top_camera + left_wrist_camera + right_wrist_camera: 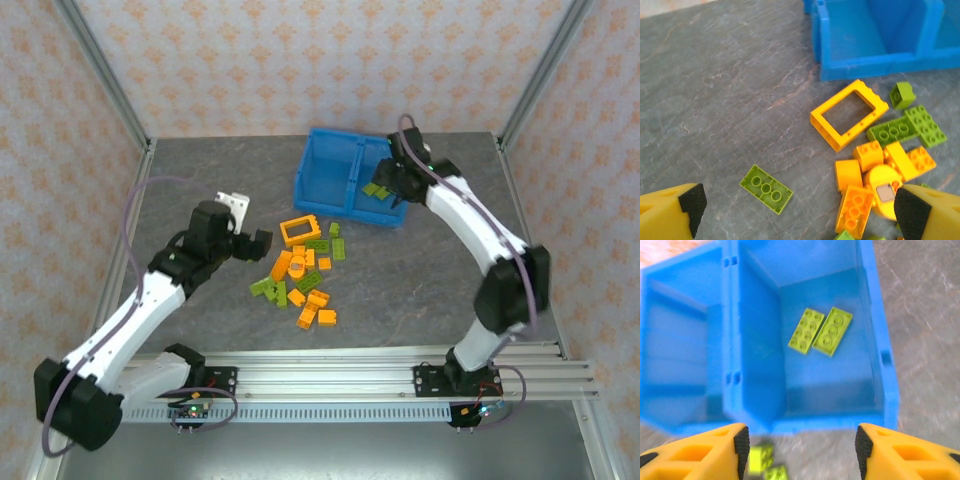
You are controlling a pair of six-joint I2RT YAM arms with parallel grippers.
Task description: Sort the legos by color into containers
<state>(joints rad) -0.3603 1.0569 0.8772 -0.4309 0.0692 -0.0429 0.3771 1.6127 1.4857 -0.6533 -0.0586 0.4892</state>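
My left gripper turns and lowers toward the bin (300,185) next, onto the flat orange frame's closest short bar (284,234), since it lies below my gripper and nearer the bin.
The legos lie in a loose heap (300,275) of orange and lime green bricks mid-table. In the left wrist view I see the flat orange frame (849,114), orange bricks (880,175), green bricks (892,131) and one upturned green plate (766,188). My left gripper (802,210) hangs open over the heap's left edge, holding nothing. The blue bin (300,185) stands behind the heap. Two lime plates (820,331) lie in its right compartment. My right gripper (802,445) is open just above that compartment's near wall (830,422), nothing between its fingers.
Two blurred lime bricks (765,464) lie on the table just outside the bin's near wall. The bin's middle wall (757,340) separates the two compartments. Grey tabletop (730,90) stretches left of the heap. Metal frame posts (105,70) flank the table.
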